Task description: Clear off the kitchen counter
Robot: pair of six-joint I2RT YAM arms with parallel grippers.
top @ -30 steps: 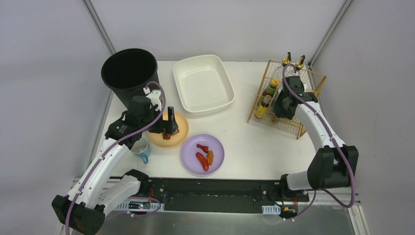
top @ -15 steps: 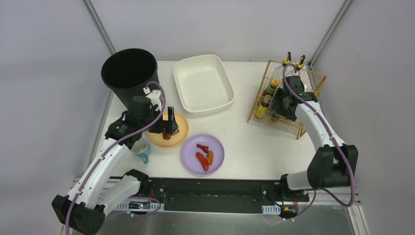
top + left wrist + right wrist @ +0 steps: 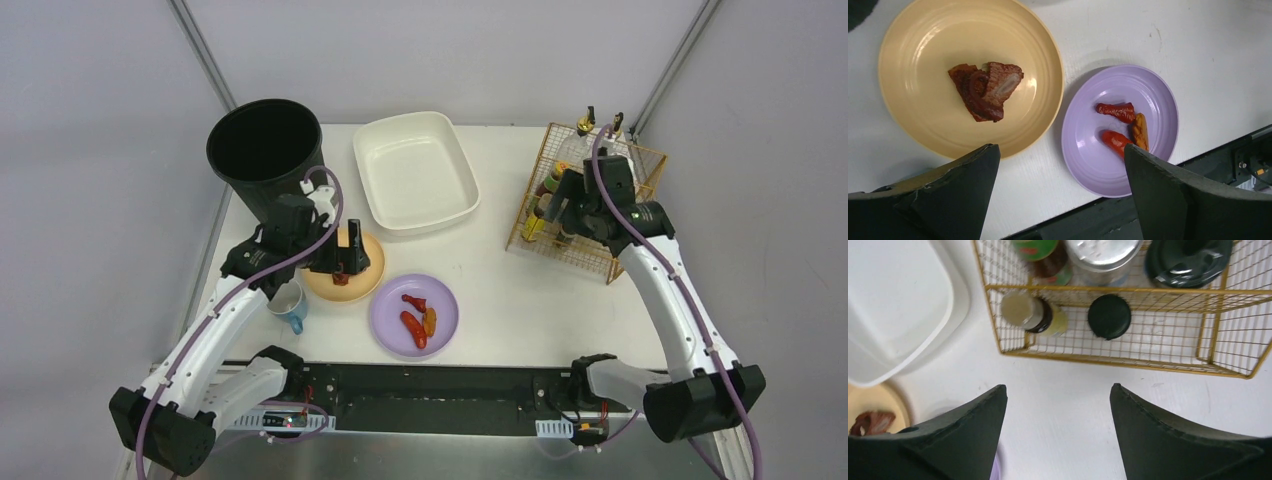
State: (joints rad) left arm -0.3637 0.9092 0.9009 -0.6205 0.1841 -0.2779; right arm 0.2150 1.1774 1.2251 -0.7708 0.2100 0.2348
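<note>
The left gripper will move back and down to the purple plate's rim facing the blue cup, because the bare counter beside that rim leaves room for a finger.
The kitchen counter [image 3: 505, 285] carries a yellow plate [image 3: 368, 282] with a piece of brown meat [image 3: 985, 90], and a purple plate [image 3: 390, 320] with red and orange sausages [image 3: 1115, 111]. A blue cup [image 3: 291, 306] stands by the left arm. My left gripper [image 3: 345, 260] hovers over the yellow plate, open and empty [image 3: 1060, 147]. My right gripper [image 3: 560, 212] hangs at the left front of the gold wire rack [image 3: 640, 160], open and empty, with bare counter below its fingertips [image 3: 1058, 386].
A black bin [image 3: 265, 150] stands at the back left and a white basin [image 3: 415, 170] at the back middle. The rack holds several bottles, among them a yellowish one [image 3: 1030, 315] and a black-capped one [image 3: 1109, 316].
My right gripper has opened wider and drawn up away from the bottles in the rack; its elbow has swung out to the right. The left arm has hardly moved.
</note>
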